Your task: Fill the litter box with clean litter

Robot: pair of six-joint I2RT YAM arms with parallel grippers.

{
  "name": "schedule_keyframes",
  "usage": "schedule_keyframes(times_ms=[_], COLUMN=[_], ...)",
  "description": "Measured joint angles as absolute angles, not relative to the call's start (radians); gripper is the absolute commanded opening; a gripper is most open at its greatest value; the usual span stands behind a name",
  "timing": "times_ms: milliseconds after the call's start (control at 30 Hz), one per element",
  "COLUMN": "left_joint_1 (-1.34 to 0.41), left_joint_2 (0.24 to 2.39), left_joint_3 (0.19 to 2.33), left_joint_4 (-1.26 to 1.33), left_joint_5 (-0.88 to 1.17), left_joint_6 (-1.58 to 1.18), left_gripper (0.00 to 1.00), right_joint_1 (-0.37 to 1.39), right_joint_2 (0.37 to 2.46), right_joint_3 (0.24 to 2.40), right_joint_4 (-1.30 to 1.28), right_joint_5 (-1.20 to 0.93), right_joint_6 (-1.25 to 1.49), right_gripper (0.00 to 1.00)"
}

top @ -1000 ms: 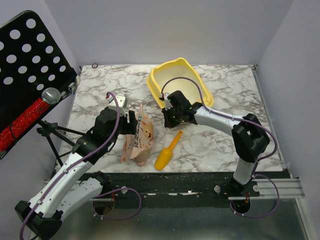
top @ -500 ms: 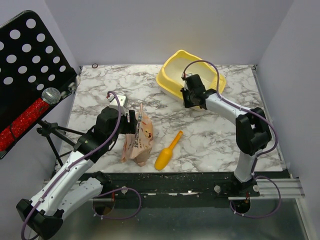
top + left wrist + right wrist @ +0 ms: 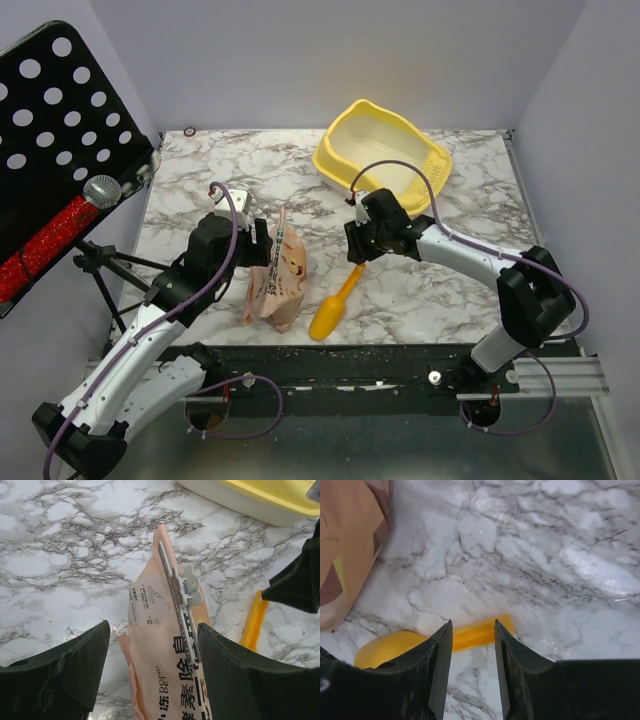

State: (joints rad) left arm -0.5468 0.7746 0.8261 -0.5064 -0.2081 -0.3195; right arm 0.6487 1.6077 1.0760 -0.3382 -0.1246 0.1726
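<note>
My right gripper hovers with its open fingers near the end of the scoop's handle, so next it will move toward the bag (image 3: 277,278), then go down to the handle.
The pale-yellow litter box (image 3: 328,158) stands at the back right of the marble table; its rim (image 3: 260,492) also shows in the left wrist view. No clean litter shows in any view. A tan printed paper bag (image 3: 277,278) lies in the middle, shut by a white clip (image 3: 186,587). My left gripper (image 3: 265,245) is open, its fingers (image 3: 75,665) either side of the bag's (image 3: 165,665) top. My right gripper (image 3: 354,252) is open just above the handle of the yellow-orange scoop (image 3: 335,305). That handle (image 3: 475,632) lies across the gap between the tips of the right gripper (image 3: 472,627).
A black perforated music stand (image 3: 60,120) with a microphone (image 3: 101,190) on a tripod stands off the table's left side. The bag (image 3: 345,545) lies just left of the scoop. The table's front edge (image 3: 380,345) runs close below the scoop.
My right gripper let go of the litter box after shifting it back and right. It drew back towards the scoop handle and its jaws opened. The left arm stayed put.
</note>
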Motion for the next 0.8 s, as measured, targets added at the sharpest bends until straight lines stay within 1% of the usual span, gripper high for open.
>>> schedule_keyframes(times_ms=[200,400,800], left_joint_1=[-0.544,-0.544,-0.544], left_joint_2=[0.758,0.750,0.742], left_joint_3=[0.826,0.826,0.826], left_joint_4=[-0.502,-0.502,-0.502], left_joint_5=[-0.208,-0.208,-0.208], left_joint_6=[-0.319,-0.320,-0.322], left_gripper=[0.79,0.79,0.79], right_joint_1=[0.722,0.725,0.743], right_joint_2=[1.591,1.597,1.678], right_joint_3=[1.001,0.996,0.996], right_joint_4=[-0.338,-0.324,-0.308], right_joint_5=[-0.124,-0.121,-0.101], right_joint_6=[0.225,0.243,0.270], right_gripper=[0.48,0.48,0.48])
